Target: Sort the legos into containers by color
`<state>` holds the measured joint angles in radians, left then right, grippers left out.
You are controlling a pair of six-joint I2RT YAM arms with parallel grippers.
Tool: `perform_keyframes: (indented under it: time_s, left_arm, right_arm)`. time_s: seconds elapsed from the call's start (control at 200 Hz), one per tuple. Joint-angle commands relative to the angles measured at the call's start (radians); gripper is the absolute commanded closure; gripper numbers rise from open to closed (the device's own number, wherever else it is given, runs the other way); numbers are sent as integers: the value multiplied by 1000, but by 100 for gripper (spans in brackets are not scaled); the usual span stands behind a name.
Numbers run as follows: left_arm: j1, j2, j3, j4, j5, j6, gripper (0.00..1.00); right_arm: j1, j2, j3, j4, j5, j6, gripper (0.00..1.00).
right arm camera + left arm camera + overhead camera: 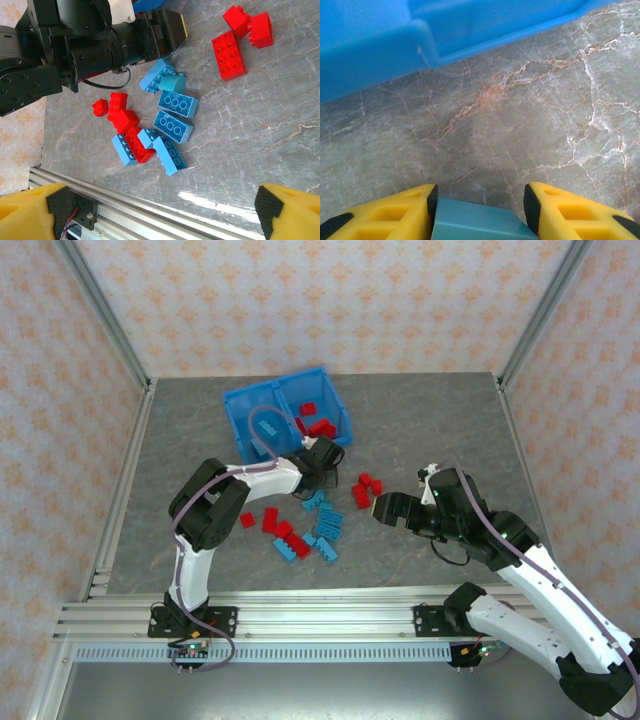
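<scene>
The light blue lego rises in my left gripper and goes outward over the container with the blue lego (264, 423) next for release, since the colors match.
My left gripper (325, 453) (480, 192) is by the near corner of the blue bin (240, 400) (370, 45), shut on a light blue lego (475, 222) that sits between its yellow fingers. The bin's left container holds a blue lego (278, 430); its right container holds red legos (318, 425). Loose blue legos (325, 525) (175, 102) and red legos (365, 488) (230, 55) lie mixed on the table. To their right my right gripper (385, 508) (160, 215) hangs open with nothing between its fingers.
The grey marble table (430, 430) has an aluminium rail (330, 620) (150, 215) along its near edge. Metal posts and patterned walls close in the sides and back. The left arm's wrist (100, 45) stands just beyond the pile.
</scene>
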<state>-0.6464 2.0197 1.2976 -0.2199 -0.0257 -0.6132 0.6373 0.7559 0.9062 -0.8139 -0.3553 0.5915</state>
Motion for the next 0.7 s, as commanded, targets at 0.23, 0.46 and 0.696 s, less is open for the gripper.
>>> perform_keyframes:
  time_s: [0.23,0.46,0.696]
  left_arm:
    - [-2,-334,-78,-136,-155,-36,64]
    - [163,-420,-25,-204,-314,7,64]
    - [312,-202,217,-243,-192,64,66]
  right_arm:
    - [25,11,5,59,-15,11,4]
    - [28,10,-7,58,-9,18,4]
    - [30,-11,-3,37,11,23,4]
